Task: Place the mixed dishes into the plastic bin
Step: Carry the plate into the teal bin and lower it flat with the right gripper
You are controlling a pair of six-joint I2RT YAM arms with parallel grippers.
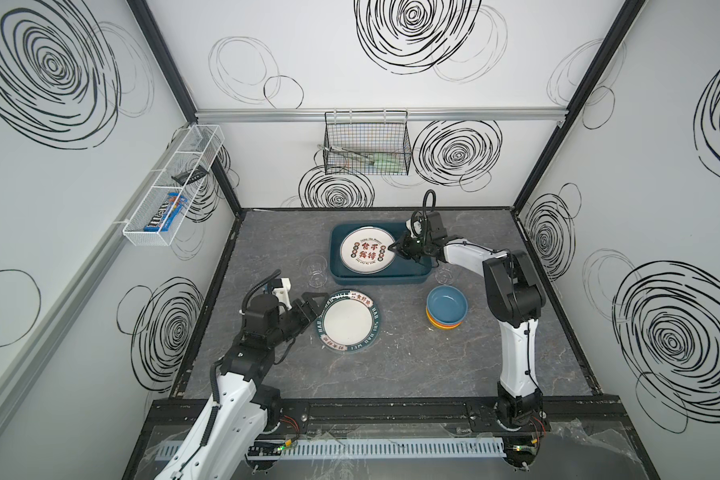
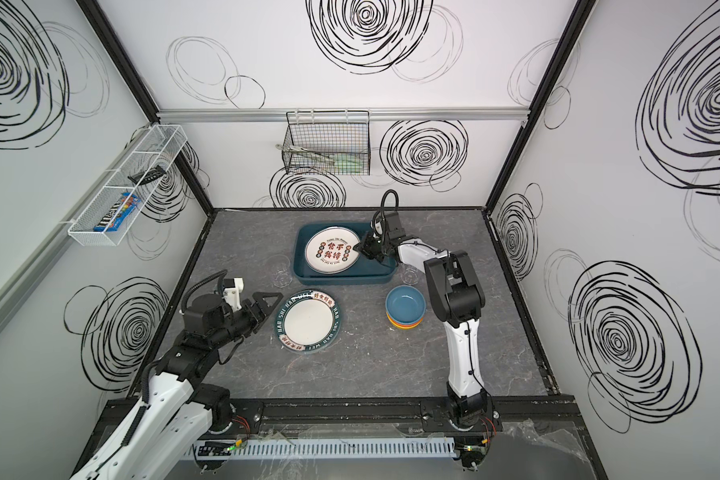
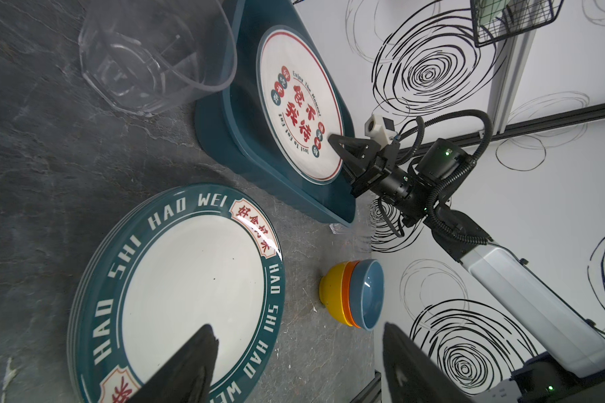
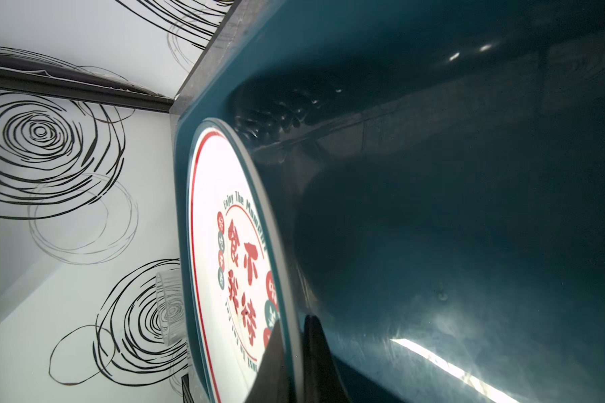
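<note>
Next, my right gripper moves down with the plate toward the bin's end opposite its arm and releases the plate's rim, since the bin's bottom lies below.
The teal plastic bin (image 1: 416, 277) (image 2: 385, 277) stands at the back middle of the table. Inside it a white plate with red characters (image 1: 366, 255) (image 4: 224, 244) lies slightly tilted. My right gripper (image 1: 393, 248) (image 4: 292, 322) is shut on that plate's right rim. A stack of teal-rimmed plates (image 1: 347, 321) (image 3: 189, 286) rests in front of the bin. My left gripper (image 1: 312, 309) (image 3: 297, 328) is open at the stack's left edge, one finger over the top plate. Stacked blue, orange and yellow bowls (image 1: 447, 305) (image 3: 364, 300) sit to the right.
One clear cup (image 1: 316, 270) (image 3: 154, 56) stands left of the bin, another clear cup (image 1: 444, 274) at its right front corner under the right arm. A black wire basket (image 1: 366, 143) hangs on the back wall. A white mesh shelf (image 1: 171, 187) is on the left wall.
</note>
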